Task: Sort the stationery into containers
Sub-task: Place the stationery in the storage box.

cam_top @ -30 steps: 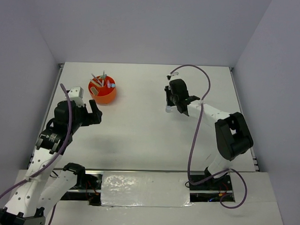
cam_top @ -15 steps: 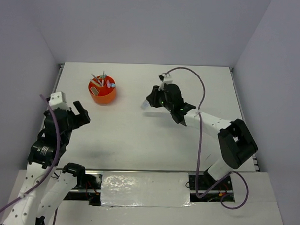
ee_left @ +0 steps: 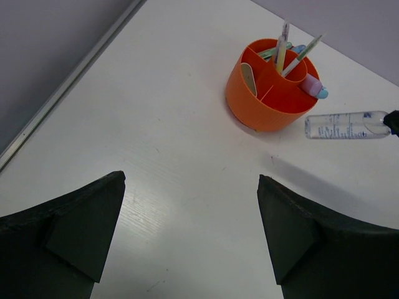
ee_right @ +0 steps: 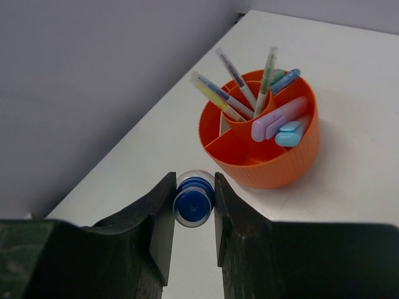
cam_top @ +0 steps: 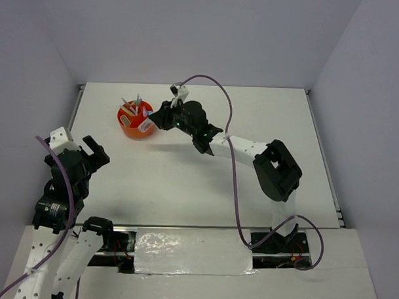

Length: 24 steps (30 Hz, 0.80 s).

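Observation:
I will move my right gripper toward the organizer (cam_top: 136, 120) next, to the left in the top view, over the organizer's opening beside the markers, because that section of the organizer has open space.
The orange round organizer (cam_top: 136, 120) stands at the far left of the table. It also shows in the left wrist view (ee_left: 274, 93) and the right wrist view (ee_right: 262, 137). Thin pens (ee_right: 234, 93) stand in its central ring, and purple (ee_right: 277, 118) and blue (ee_right: 291, 133) markers lie in one compartment. My right gripper (cam_top: 154, 120) is shut on the clear blue-capped bottle (ee_right: 194, 202) and holds it just beside the organizer's right rim. The bottle shows lying level in the left wrist view (ee_left: 346, 124). My left gripper (cam_top: 94, 149) is open and empty (ee_left: 190, 187), well in front of the organizer.
The table's left edge rail (ee_left: 68, 81) runs close to the organizer. The grey side wall (ee_right: 93, 75) stands just beyond it. The right arm (cam_top: 239, 147) stretches across the middle of the table.
My right gripper has swung left from the table's middle to the organizer's side, carrying the bottle. My left arm has drawn back toward the near left.

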Tool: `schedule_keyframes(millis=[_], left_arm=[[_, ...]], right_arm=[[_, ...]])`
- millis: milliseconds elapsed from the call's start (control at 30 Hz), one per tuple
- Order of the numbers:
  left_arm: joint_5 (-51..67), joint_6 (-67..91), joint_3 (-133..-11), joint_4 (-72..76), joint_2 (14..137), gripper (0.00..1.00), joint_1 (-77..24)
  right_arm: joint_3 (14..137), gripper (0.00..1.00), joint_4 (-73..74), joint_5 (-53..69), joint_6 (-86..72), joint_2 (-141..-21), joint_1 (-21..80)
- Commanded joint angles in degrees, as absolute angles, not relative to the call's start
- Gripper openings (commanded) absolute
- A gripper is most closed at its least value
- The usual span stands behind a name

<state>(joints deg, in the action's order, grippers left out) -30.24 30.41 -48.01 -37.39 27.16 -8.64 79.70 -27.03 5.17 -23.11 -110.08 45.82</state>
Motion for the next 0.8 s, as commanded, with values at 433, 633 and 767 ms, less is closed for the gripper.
schedule_keyframes(millis=[433,633,767], left_arm=[[-24.7,29.0,-48.8,-33.8,27.8,0.99,-7.0],[-24.5,29.0,-48.8,-33.6,27.6,0.99,-6.9],[-24.0,28.8,-48.8,-33.3,27.6,0.99,-6.6]], right_arm=[[98.5,0.00,-25.3,6.2,-16.8,-121.1,47.2],[101.4,0.00,-21.9,4.7,-13.8,-123.2,47.2],[102.6,0.00,-21.2,4.9,-13.2,-124.3,47.2]])
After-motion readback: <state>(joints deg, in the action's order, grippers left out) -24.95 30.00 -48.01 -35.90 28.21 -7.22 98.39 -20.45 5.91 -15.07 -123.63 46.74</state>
